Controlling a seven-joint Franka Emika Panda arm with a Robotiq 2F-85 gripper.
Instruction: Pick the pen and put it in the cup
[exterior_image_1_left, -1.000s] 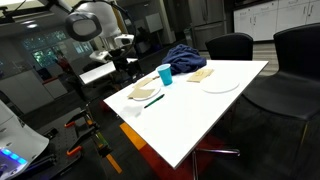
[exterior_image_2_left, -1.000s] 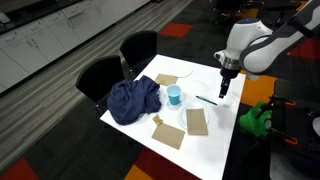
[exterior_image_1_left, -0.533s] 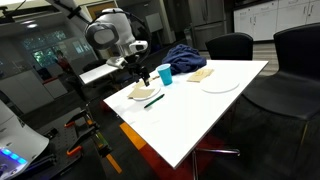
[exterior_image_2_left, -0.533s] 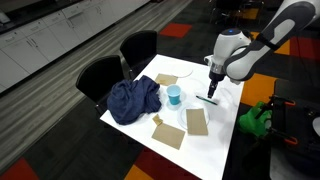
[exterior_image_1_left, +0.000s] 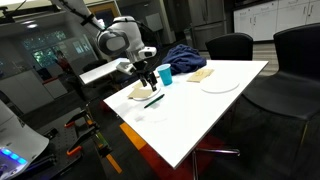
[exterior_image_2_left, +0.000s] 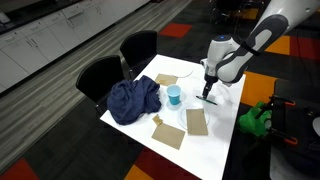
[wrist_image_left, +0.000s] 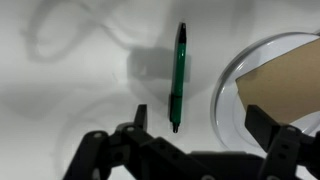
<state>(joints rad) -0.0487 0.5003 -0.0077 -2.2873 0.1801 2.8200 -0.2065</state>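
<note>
My open gripper moves down onto the green body of the pen (exterior_image_1_left: 154, 101) (wrist_image_left: 179, 75) next, a finger passing on each side, since the pen lies below it.
The pen (wrist_image_left: 179, 75) is thin and dark green and lies on the white table, just left of a white plate's rim. It also shows in both exterior views (exterior_image_1_left: 153, 101) (exterior_image_2_left: 209, 100). My gripper (wrist_image_left: 200, 128) hangs open and empty just above the pen, which lies ahead of the two fingers. The gripper shows over the pen in both exterior views (exterior_image_1_left: 148, 80) (exterior_image_2_left: 208, 90). The small blue cup (exterior_image_1_left: 165, 74) (exterior_image_2_left: 174, 95) stands upright a short way from the pen, next to the blue cloth.
A white plate (wrist_image_left: 228, 100) holding a brown napkin (wrist_image_left: 285, 85) lies right beside the pen. A crumpled blue cloth (exterior_image_2_left: 135, 98), more brown napkins (exterior_image_2_left: 196, 121) and another plate (exterior_image_1_left: 220, 84) lie on the table. Black chairs (exterior_image_2_left: 140, 47) stand along one side.
The arm has swung in over the table and come down, so the gripper now hangs close above the pen. Pen and cup have not moved.
</note>
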